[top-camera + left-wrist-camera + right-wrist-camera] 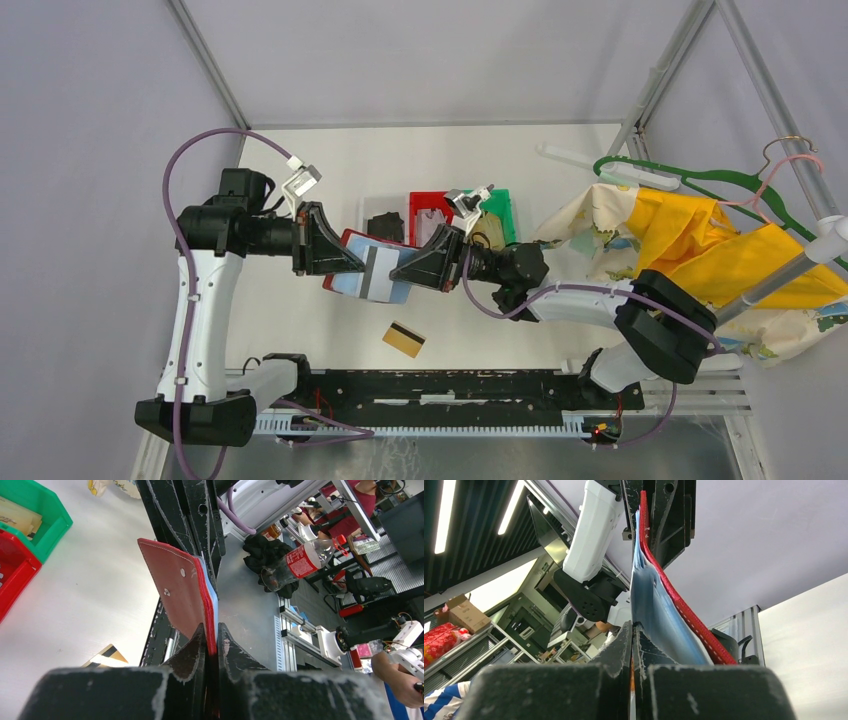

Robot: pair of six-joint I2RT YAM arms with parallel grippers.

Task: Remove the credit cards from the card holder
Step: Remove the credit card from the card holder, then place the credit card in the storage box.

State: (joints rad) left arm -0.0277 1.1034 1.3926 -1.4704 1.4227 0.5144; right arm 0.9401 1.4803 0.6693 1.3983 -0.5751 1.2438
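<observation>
My left gripper goes down and to the left in the top view next, to release the card holder [347, 240] on bare tabletop clear of the gold-tan card.
The red card holder [347, 240] hangs above the table between both arms, its pale blue inner leaves [352, 281] facing up. My left gripper [338, 256] is shut on its red cover [175, 582], pinched between the fingertips [197, 645]. From the other side my right gripper [404, 270] is shut on the thin edge of a credit card [379, 272] with a grey stripe that lies on the leaves. In the right wrist view the blue leaves [659, 605] and red cover [676, 600] pass beside the gripper [632, 628]. Another credit card [404, 339], gold-tan with a dark stripe, lies on the table below.
Behind the holder stand a red bin [430, 203] and a green bin [503, 210], with a black wallet [385, 224] to their left. Yellow and patterned cloth [700, 240] and a green hanger [690, 182] fill the right side. A black rail [450, 385] runs along the near edge.
</observation>
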